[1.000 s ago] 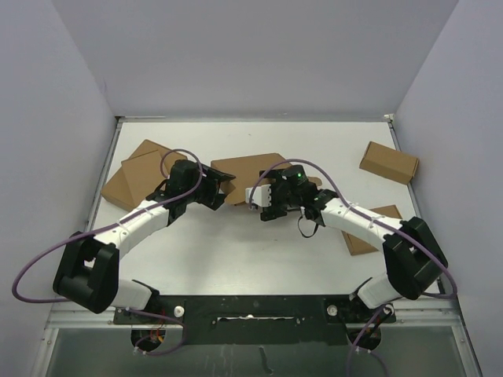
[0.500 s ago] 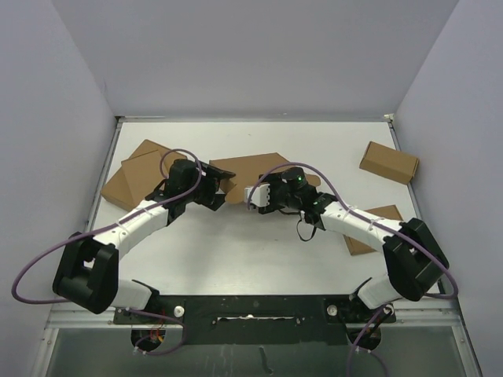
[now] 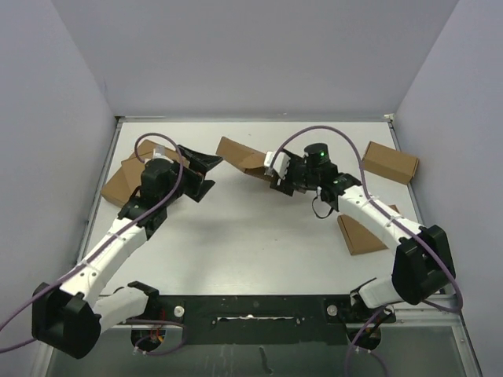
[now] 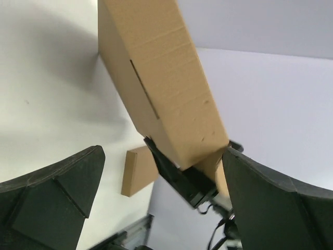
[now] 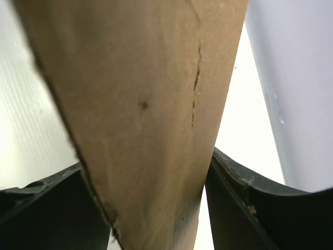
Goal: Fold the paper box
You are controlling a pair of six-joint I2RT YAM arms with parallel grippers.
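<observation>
The bare middle of the table is below my right gripper, so next the gripper will turn, lower the paper box (image 3: 242, 157) flat onto that place and let go of it.
The paper box (image 3: 242, 157), brown and folded into a flat shape with one long flap still sticking out, hangs tilted above the table's middle. My right gripper (image 3: 269, 166) is shut on its right end. In the right wrist view the cardboard (image 5: 140, 104) fills the gap between both black fingers (image 5: 255, 208). My left gripper (image 3: 206, 174) stands open just left of the box, apart from it. The left wrist view looks up along the box (image 4: 161, 88), which has a slot in its side, with the left gripper (image 4: 161, 208) spread wide and holding nothing.
A flat cardboard piece (image 3: 126, 179) lies at the left behind my left arm. One small brown box (image 3: 389, 162) sits at the back right, another (image 3: 365, 233) by my right forearm. Grey walls close the table in on three sides.
My left gripper let go of the box, opened wide and drew back to the left. My right gripper closed on the box and carried it up and toward the back.
</observation>
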